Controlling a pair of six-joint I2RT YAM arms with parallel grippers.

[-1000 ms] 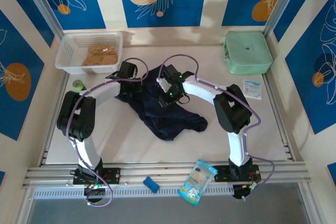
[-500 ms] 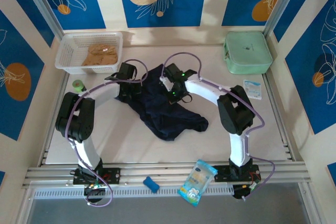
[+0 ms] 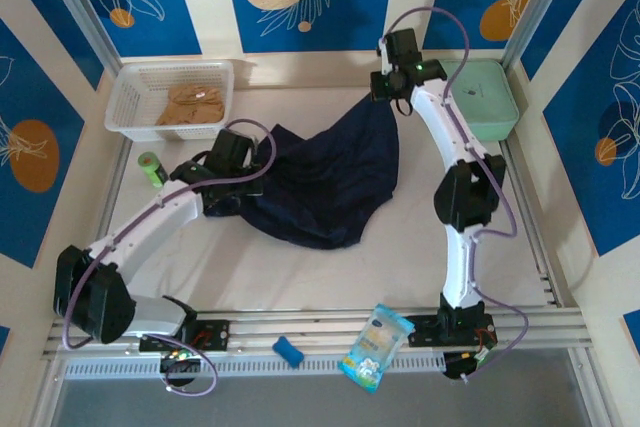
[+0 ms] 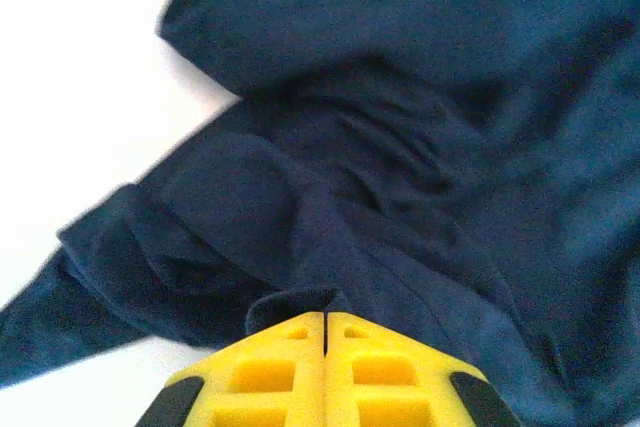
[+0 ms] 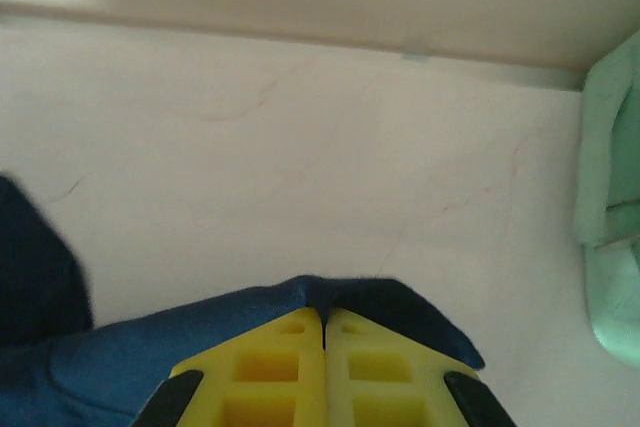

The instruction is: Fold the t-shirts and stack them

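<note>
My left gripper swings across the navy t-shirt toward its near edge (image 3: 302, 239), which lies back from the gripper, and releases it there next, since the fold is bunched.
The dark navy t-shirt (image 3: 320, 182) hangs stretched across the middle of the table between my two grippers. My right gripper (image 3: 388, 97) is raised near the back wall, shut on one edge of the navy t-shirt (image 5: 250, 332); in the right wrist view the cloth pokes out from between the yellow fingertips (image 5: 290, 342). My left gripper (image 3: 232, 187) is raised at the shirt's left side, shut on a fold of the navy t-shirt (image 4: 400, 177) that bunches right at its tips. A tan t-shirt (image 3: 190, 105) lies crumpled in the white basket (image 3: 130, 112) at the back left.
A mint-green zip case (image 3: 480, 97) lies at the back right, close to the right arm, and its edge (image 5: 610, 207) shows in the right wrist view. A small green roll (image 3: 150, 167) stands by the left edge. A snack packet (image 3: 378, 345) and a blue block (image 3: 290, 351) rest on the front rail.
My right gripper shut on the navy shirt and swung up and back to the far right, drawing the cloth out. The left arm stretched out flatter, its gripper still holding the shirt's left side.
</note>
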